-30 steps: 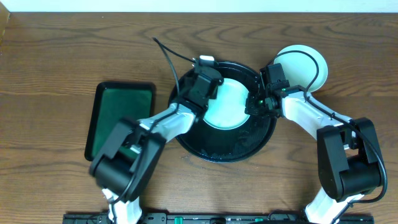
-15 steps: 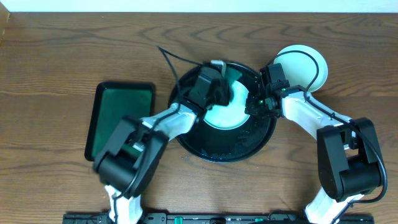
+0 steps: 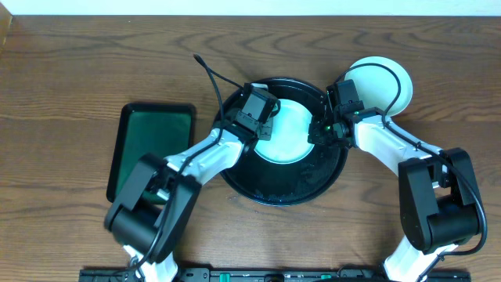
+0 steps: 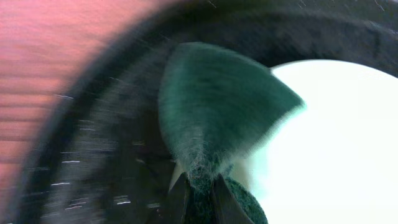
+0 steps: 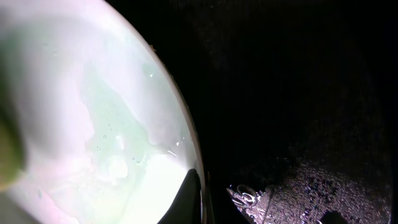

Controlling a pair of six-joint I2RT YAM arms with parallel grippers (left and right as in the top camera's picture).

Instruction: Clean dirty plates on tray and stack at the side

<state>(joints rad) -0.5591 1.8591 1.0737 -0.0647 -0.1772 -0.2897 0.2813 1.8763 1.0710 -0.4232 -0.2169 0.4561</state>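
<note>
The right gripper moves up and to the right in the overhead view next. Then it goes down and releases the wiped plate's rim over the white plates, where the stack lies.
A pale-mint dirty plate (image 3: 286, 133) lies in the black tray (image 3: 274, 184). My left gripper (image 3: 262, 124) is shut on a green scrub pad (image 4: 217, 106) at the plate's left edge; the pad (image 3: 264, 129) rests partly on the plate (image 4: 336, 143) and partly over the tray (image 4: 93, 162). My right gripper (image 3: 318, 133) is shut on the plate's right rim. In the right wrist view the plate (image 5: 93, 124) carries pale green smears, and the fingers (image 5: 196, 199) pinch its edge above the wet tray (image 5: 298, 93). A white plate lies outside the tray, back right.
A dark green rectangular tray (image 3: 150, 149) lies on the wooden table left of the black tray. A black cable (image 3: 211, 70) arcs over the table behind the left wrist. The table's far edge meets a white wall.
My left gripper swept the pad to the plate's far edge and then back to its left edge. The right gripper and the plate have stayed put.
</note>
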